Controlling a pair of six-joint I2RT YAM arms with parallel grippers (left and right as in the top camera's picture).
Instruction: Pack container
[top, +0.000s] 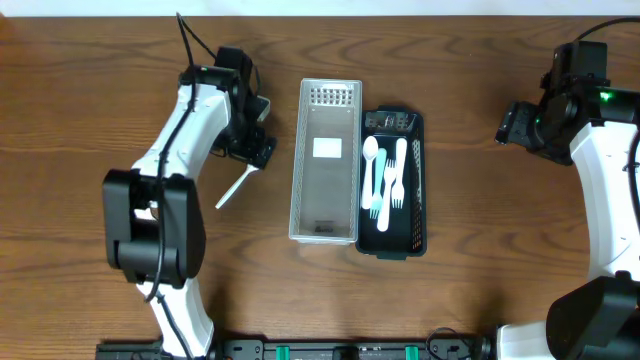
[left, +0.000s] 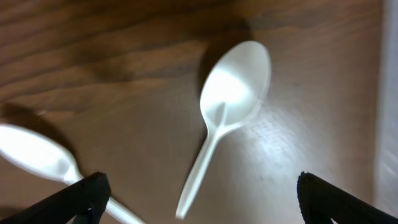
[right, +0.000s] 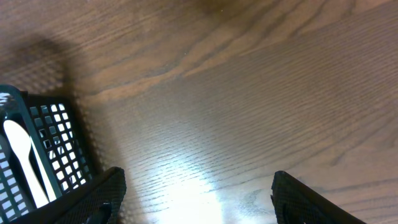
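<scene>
One white spoon lies on the table below my open fingers, so my left gripper will go down onto its handle just behind the bowl (top: 250, 172) (left: 207, 151) and close there.
A black mesh basket (top: 418, 190) at table centre holds white plastic cutlery (top: 385, 180): spoons and forks. An open, empty grey basket (top: 326, 160) lies against its left side. My left gripper (top: 250, 150) hovers open over two white spoons on the table. In the left wrist view one spoon (left: 233, 93) lies between the fingers (left: 199, 199) and a second spoon (left: 37, 155) lies at the left finger. A spoon handle (top: 232, 188) sticks out below the gripper in the overhead view. My right gripper (right: 196, 196) is open and empty over bare table, right of the basket (right: 37, 149).
The wooden table (top: 480, 250) carries nothing else. The left arm's body (top: 155, 220) stands at the left and the right arm (top: 600, 160) along the right edge. The grey basket's edge shows at the right of the left wrist view (left: 388, 112).
</scene>
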